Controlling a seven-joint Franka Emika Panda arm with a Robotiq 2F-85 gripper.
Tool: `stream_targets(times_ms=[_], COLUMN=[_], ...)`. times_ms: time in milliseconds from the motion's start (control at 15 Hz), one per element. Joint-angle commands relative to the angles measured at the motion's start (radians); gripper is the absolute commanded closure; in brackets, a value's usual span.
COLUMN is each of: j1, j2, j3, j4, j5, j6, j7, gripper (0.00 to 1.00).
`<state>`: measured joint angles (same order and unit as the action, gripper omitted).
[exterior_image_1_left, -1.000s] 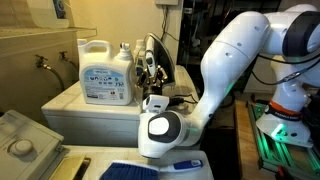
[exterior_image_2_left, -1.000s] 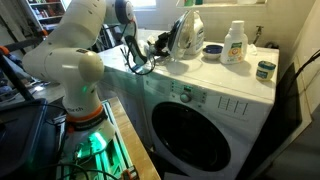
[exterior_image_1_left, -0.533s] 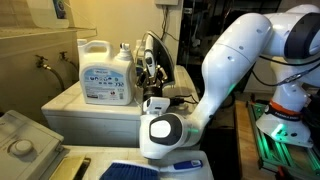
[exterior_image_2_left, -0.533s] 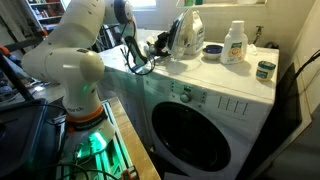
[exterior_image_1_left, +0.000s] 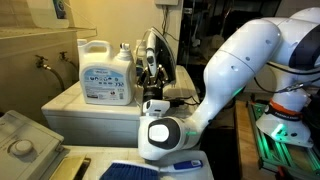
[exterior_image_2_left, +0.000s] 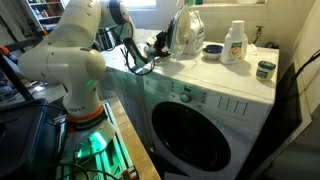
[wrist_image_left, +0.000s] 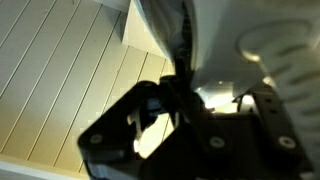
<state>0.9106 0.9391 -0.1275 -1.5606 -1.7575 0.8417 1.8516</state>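
Observation:
I will next lower the iron (exterior_image_1_left: 158, 50) that my gripper holds down onto the washing machine top (exterior_image_1_left: 158, 94) beside the detergent jug, then let go of it, because the space there is clear.
A black and white clothes iron (exterior_image_1_left: 158, 50) stands upright on the white washing machine top (exterior_image_2_left: 225, 78), and it shows in both exterior views (exterior_image_2_left: 187, 35). My gripper (exterior_image_1_left: 150, 72) is at the iron's rear edge and appears shut on it (exterior_image_2_left: 162, 45). In the wrist view the dark jaws (wrist_image_left: 172, 95) close round a dark strip that runs down from the iron's white body (wrist_image_left: 215, 30). The exact contact is in shadow.
A large white detergent jug (exterior_image_1_left: 107, 72) stands beside the iron. A small white bottle (exterior_image_2_left: 235, 42), a blue bowl (exterior_image_2_left: 212, 50) and a green-lidded jar (exterior_image_2_left: 265, 69) sit further along the top. The wall runs close behind. The arm's base (exterior_image_2_left: 82, 115) stands next to the machine.
The arm's elbow has swung a little, and the iron has shifted slightly upward along with the gripper.

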Motion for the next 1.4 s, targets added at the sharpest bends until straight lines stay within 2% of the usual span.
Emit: stream_targets(times_ms=[0,67,533,867,1067,1333], j1=[-0.004,0.003,-0.055,-0.053,-0.082,-0.082], j2=[-0.001,-0.003,0.023,0.032,0.061,0.076], j3=[0.004,-0.005,0.142,0.168,0.231,0.234], j4=[0.001,0.008,0.089,0.095,0.099,0.095], j5=[-0.003,-0.003,0.009,-0.002,-0.020,-0.064], j6=[0.000,0.000,0.006,0.009,0.030,0.016], j7=[-0.001,0.011,0.103,0.114,0.120,0.106], gripper=[0.60,0.85,0.85,0.85,0.85,0.85])
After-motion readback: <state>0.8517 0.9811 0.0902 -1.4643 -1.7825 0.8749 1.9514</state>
